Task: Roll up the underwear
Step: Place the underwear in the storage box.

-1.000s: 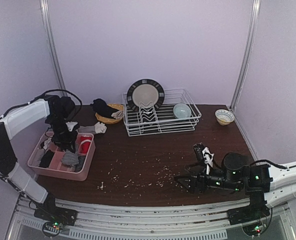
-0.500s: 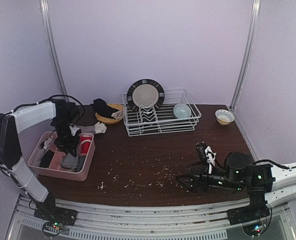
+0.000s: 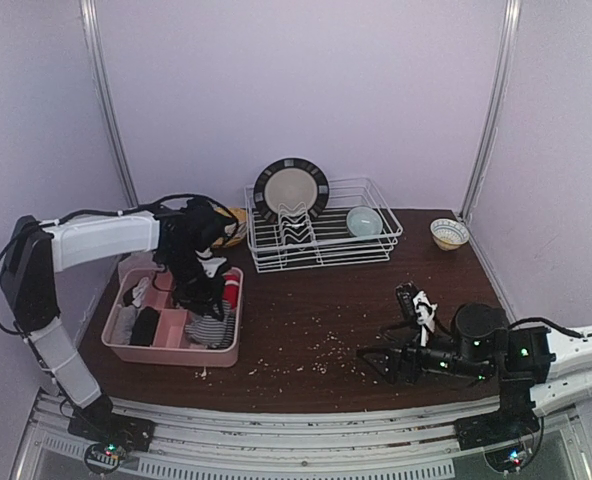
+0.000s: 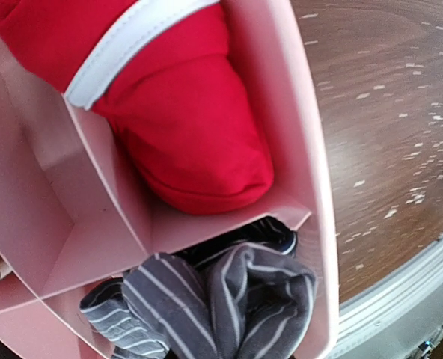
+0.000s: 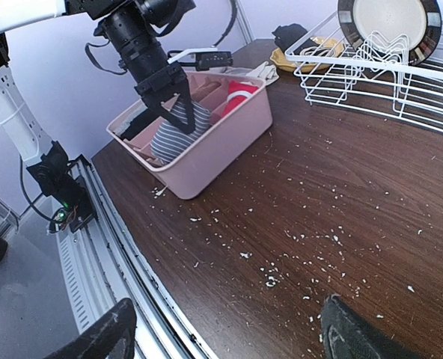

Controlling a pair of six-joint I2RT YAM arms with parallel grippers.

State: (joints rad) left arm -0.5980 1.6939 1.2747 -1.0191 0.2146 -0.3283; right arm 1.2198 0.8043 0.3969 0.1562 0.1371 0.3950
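Note:
Next, my left gripper comes over the section beside the dark striped cloth, goes down and releases the grey underwear, since that cloth fills the tray's end section.
A pink divided tray stands at the table's left. It holds rolled red underwear and bunched grey striped underwear. My left gripper reaches down into the tray. In the right wrist view its fingers straddle the grey striped underwear and pinch it, beside the red underwear. The left wrist view shows the red roll in one compartment and the striped cloth under the jaws, which are out of frame. My right gripper hovers open and empty over the near right of the table.
A white dish rack at the back holds a plate and a pale bowl. A small bowl sits at the far right. Dark and white cloths lie in the tray's other compartments. Crumbs dot the table.
The pink tray has slid to the right, away from the left table edge, together with my left gripper in it. The right arm has barely shifted.

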